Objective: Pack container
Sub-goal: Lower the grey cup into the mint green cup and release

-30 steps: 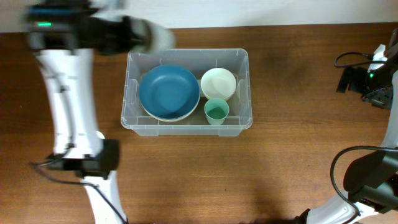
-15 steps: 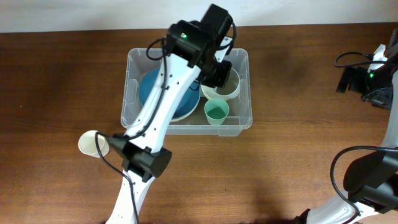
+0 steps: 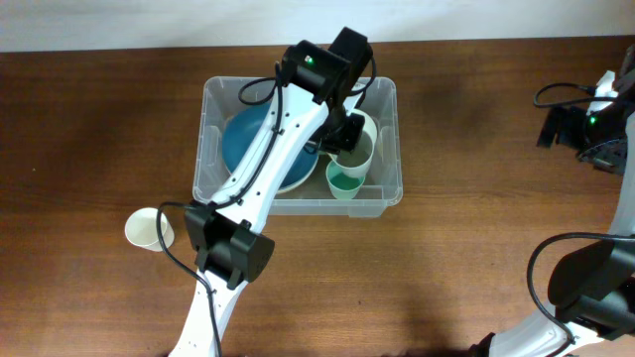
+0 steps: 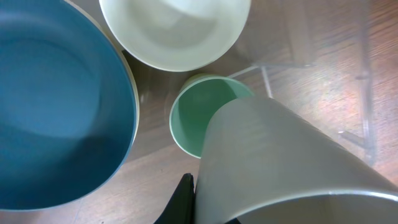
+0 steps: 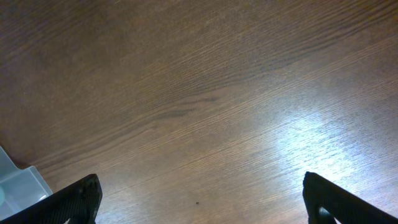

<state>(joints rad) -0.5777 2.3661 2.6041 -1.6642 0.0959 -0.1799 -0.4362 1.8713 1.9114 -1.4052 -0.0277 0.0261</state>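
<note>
My left gripper will next lower the pale grey cup's narrow end into the green cup's opening, which lies under that end, and then open.
The clear container stands at the table's middle back. It holds a blue bowl, a cream bowl and a green cup. My left gripper is inside it, shut on a pale grey cup held just above the green cup. The left wrist view also shows the blue bowl and the cream bowl. My right gripper is open and empty over bare wood, far right of the container.
A white paper cup stands on the table, front left of the container. The right arm and its cables sit at the right edge. A corner of the container shows in the right wrist view.
My left arm has swung from the far left to over the container and lowered the grey cup toward the green cup. The white cup on the table is now uncovered. The right arm is still.
</note>
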